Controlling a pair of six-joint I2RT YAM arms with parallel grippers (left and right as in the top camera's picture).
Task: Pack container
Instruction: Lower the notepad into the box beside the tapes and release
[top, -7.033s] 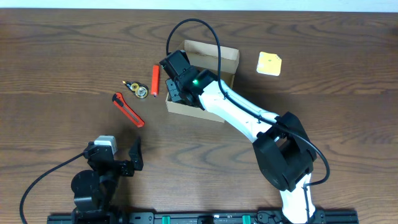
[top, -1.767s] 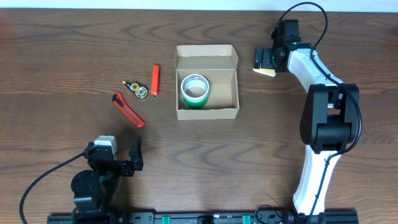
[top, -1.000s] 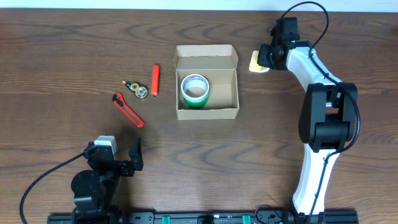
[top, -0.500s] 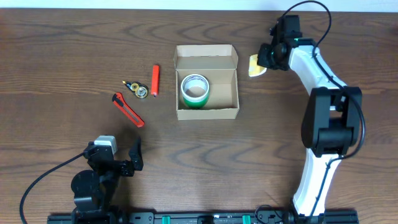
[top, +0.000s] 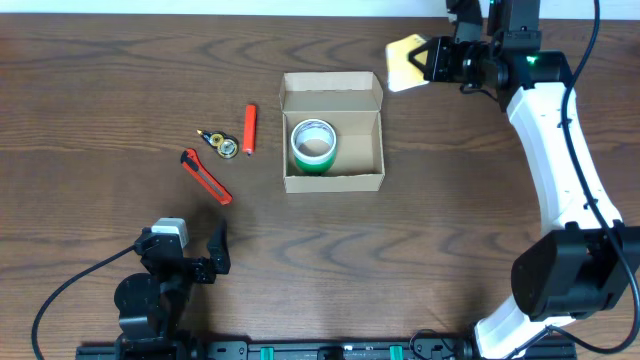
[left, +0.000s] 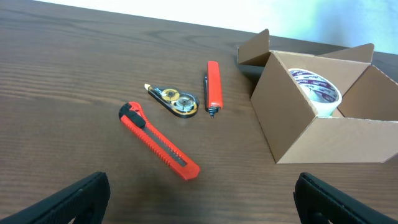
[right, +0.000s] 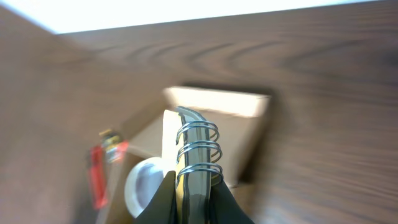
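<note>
My right gripper holds the notepad, which hangs outside the open box. It will move back and down over the green tape roll and release the notepad there.
The container, a tan cardboard box with its flap open, stands mid-table with a green tape roll inside; both show in the left wrist view. My right gripper is shut on a yellow spiral-bound notepad, held in the air right of the box's far corner. In the right wrist view the notepad sits edge-on between the fingers, with the box below. My left gripper is open and empty at the near left.
Left of the box lie a red stapler, a correction-tape dispenser and a red utility knife. They also show in the left wrist view: stapler, dispenser, knife.
My right gripper has closed on the yellow notepad, lifted it off the table and swung it up and left toward the box. The left arm has not moved.
</note>
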